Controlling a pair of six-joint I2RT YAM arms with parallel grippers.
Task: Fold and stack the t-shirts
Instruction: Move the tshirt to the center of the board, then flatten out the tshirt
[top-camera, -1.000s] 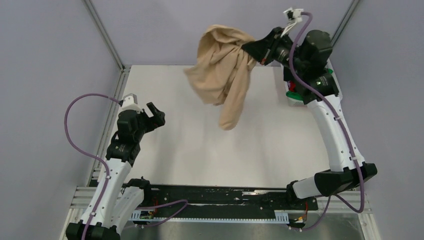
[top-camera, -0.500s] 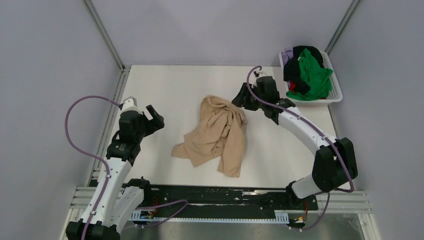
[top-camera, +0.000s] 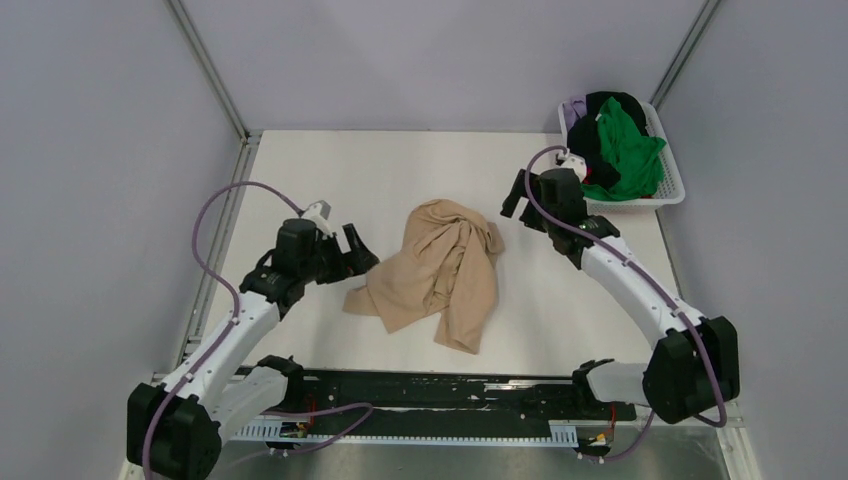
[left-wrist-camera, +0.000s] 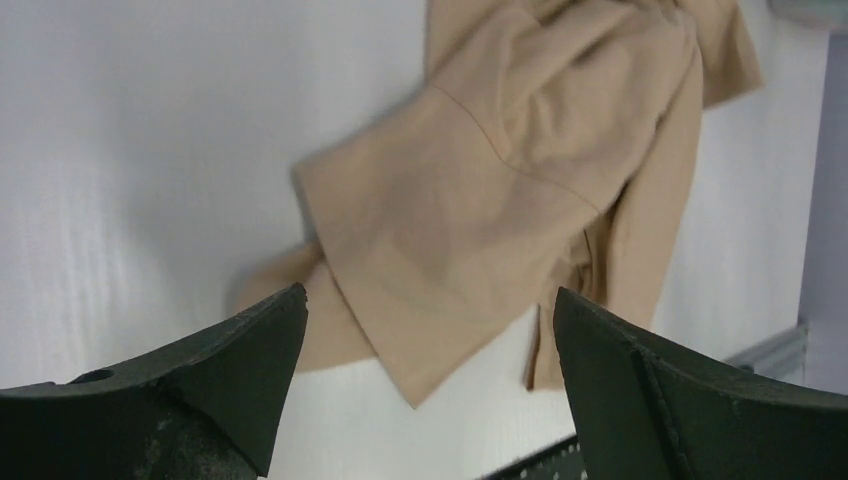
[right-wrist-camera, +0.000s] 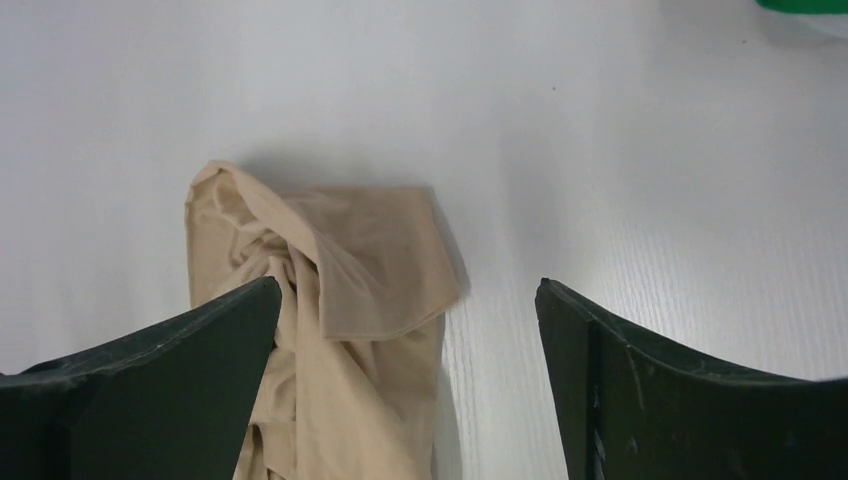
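The tan t-shirt's hem corner (top-camera: 391, 329) (left-wrist-camera: 412, 397) sticks out onto bare table. My left gripper should next move down, back and to the right in the top view, onto that corner.
A crumpled tan t-shirt (top-camera: 440, 265) lies loose in the middle of the white table (top-camera: 330, 170). My left gripper (top-camera: 360, 250) is open just left of its lower left corner; in the left wrist view that shirt corner (left-wrist-camera: 430, 370) points between the spread fingers of the gripper (left-wrist-camera: 428, 300). To the right of the shirt's top edge my right gripper (top-camera: 512, 200) is open and holds nothing. The right wrist view shows the tan shirt (right-wrist-camera: 340, 300) below the wide jaws of the gripper (right-wrist-camera: 407, 290), nearer the left finger. Green (top-camera: 625, 150), black (top-camera: 605, 105) and pale purple (top-camera: 573, 108) t-shirts are piled in the basket.
The white latticed basket (top-camera: 675, 190) stands at the table's back right corner, close behind my right wrist. Metal frame posts (top-camera: 205, 65) rise at the back corners. A black rail (top-camera: 440, 385) runs along the near edge.
The right arm swung the tan t-shirt down from the air onto the table, opened and let it go, then drew back right. The left arm reached right to the shirt's left corner.
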